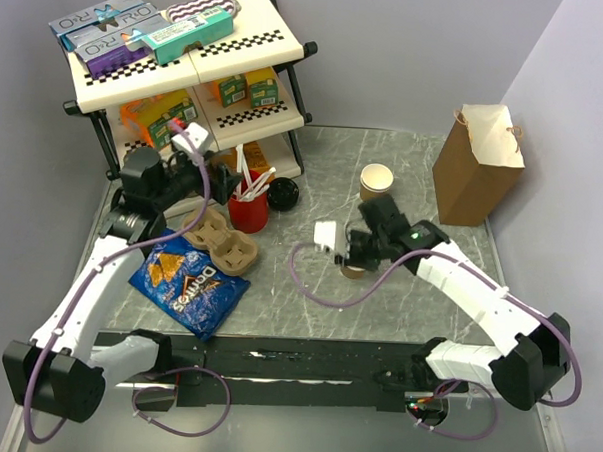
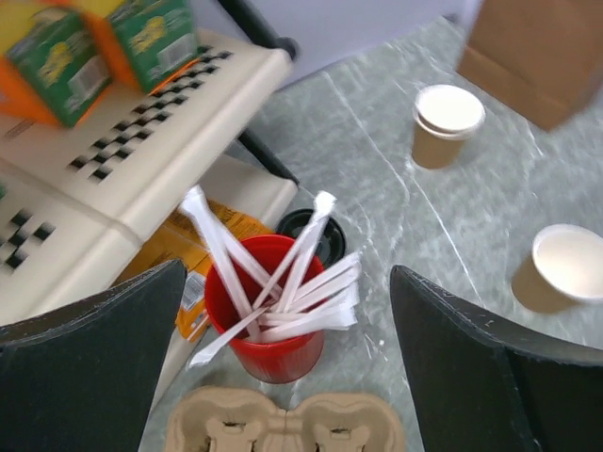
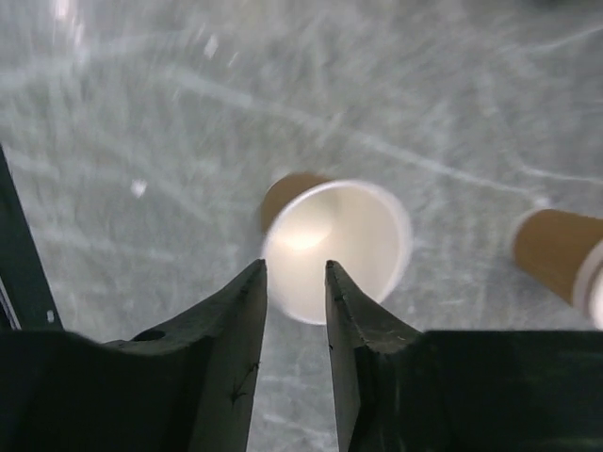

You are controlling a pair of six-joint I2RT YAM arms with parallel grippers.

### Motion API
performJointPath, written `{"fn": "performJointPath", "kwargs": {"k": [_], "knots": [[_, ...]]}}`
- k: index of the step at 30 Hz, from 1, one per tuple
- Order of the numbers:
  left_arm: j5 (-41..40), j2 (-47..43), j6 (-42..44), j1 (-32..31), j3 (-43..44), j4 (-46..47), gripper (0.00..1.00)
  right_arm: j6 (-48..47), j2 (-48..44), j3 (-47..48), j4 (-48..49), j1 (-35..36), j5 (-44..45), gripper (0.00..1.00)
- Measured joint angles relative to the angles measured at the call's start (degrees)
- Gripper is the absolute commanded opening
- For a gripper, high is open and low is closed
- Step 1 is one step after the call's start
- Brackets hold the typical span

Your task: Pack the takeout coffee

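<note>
I will move my left gripper past the sticks and down next. The black lid's clear edge opposite the shelf is below my left gripper, to its right in the top view.
The takeout coffee with its lid on is out of view. A lidless tan cup (image 3: 344,235) stands mid-table (image 1: 354,271), white inside. My right gripper (image 3: 296,268) hangs just over its near rim (image 1: 352,250), jaws a narrow gap apart and holding nothing. A second tan cup (image 1: 377,179) stands farther back (image 3: 556,250). A round black lid (image 1: 283,193) lies flat beside the red cup of white sticks (image 1: 248,212). My left gripper (image 2: 287,271) is wide open above that red cup (image 2: 268,330) and grips nothing.
A brown paper bag (image 1: 476,164) stands at the back right. A cardboard cup carrier (image 1: 224,241) and a blue chip bag (image 1: 189,286) lie front left. A three-tier checkered shelf (image 1: 239,43) with boxes fills the back left.
</note>
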Motion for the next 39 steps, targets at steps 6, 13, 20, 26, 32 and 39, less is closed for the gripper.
{"fn": "performJointPath", "kwargs": {"k": [6,13,20,26,32,39], "knots": [[3.48,9.9,7.98,-6.16,15.74,-10.84,0.9,13.73,0.87,12.28,4.35,-8.59,-5.38,0.48],[-2.08,27.96,14.43,-17.42,40.28,-26.51,0.81,33.73,3.96,21.53,10.75,-23.93,-5.75,0.64],[-15.65,42.6,9.9,-26.91,46.23,-33.57,0.72,46.21,3.82,21.64,12.0,-31.82,-4.22,0.66],[-23.41,53.7,3.87,-27.43,49.4,-37.0,0.53,51.93,2.01,19.26,12.48,-35.26,-5.49,0.66],[-28.02,60.02,1.62,-26.67,53.22,-37.03,0.47,54.29,1.42,17.2,12.39,-36.52,-7.72,0.66],[-31.8,64.26,1.14,-26.64,55.19,-35.87,0.47,55.08,1.53,17.14,12.2,-36.76,-9.35,0.66]]}}
